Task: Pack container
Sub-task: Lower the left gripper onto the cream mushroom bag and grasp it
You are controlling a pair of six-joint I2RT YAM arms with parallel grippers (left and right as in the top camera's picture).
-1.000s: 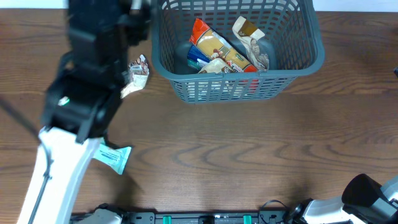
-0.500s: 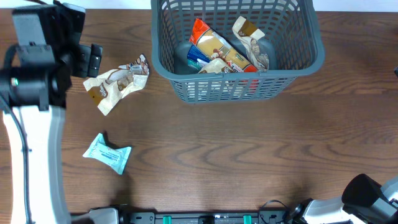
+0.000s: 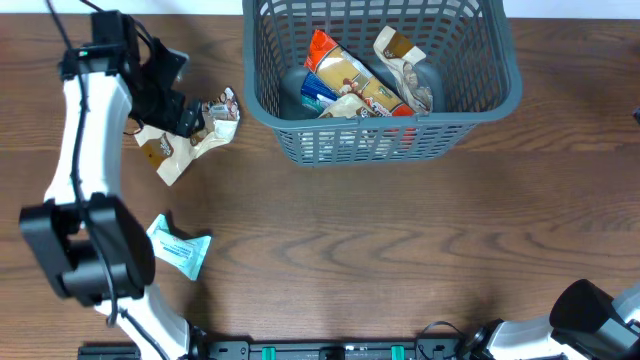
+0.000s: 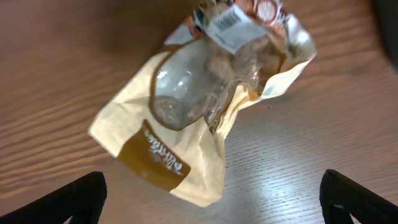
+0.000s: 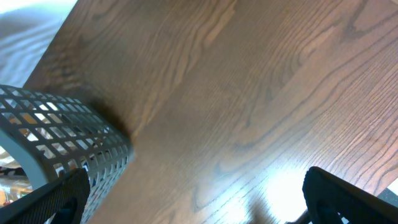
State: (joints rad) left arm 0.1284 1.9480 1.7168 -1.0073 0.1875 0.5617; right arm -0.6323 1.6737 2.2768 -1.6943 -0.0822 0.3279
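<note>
My left gripper should move down next with open fingers onto the clear middle of the cream and brown dried mushroom packet, because that part of the packet is below the gripper.
The dark grey-teal slotted container stands at the back centre and holds several snack packets; its corner shows in the right wrist view. A cream and brown dried mushroom packet lies on the table left of it and fills the left wrist view. My left gripper hovers over that packet's clear middle, open and empty. A light teal packet lies nearer the front left. My right gripper is open and empty above bare wood.
The wooden table stretches in front of the container. The left arm runs from the front left edge up to the packet. Part of the right arm sits at the front right corner.
The left arm has lowered from high over the back left and the gripper has come down over the cream and brown packet. The packets and the container have not moved.
</note>
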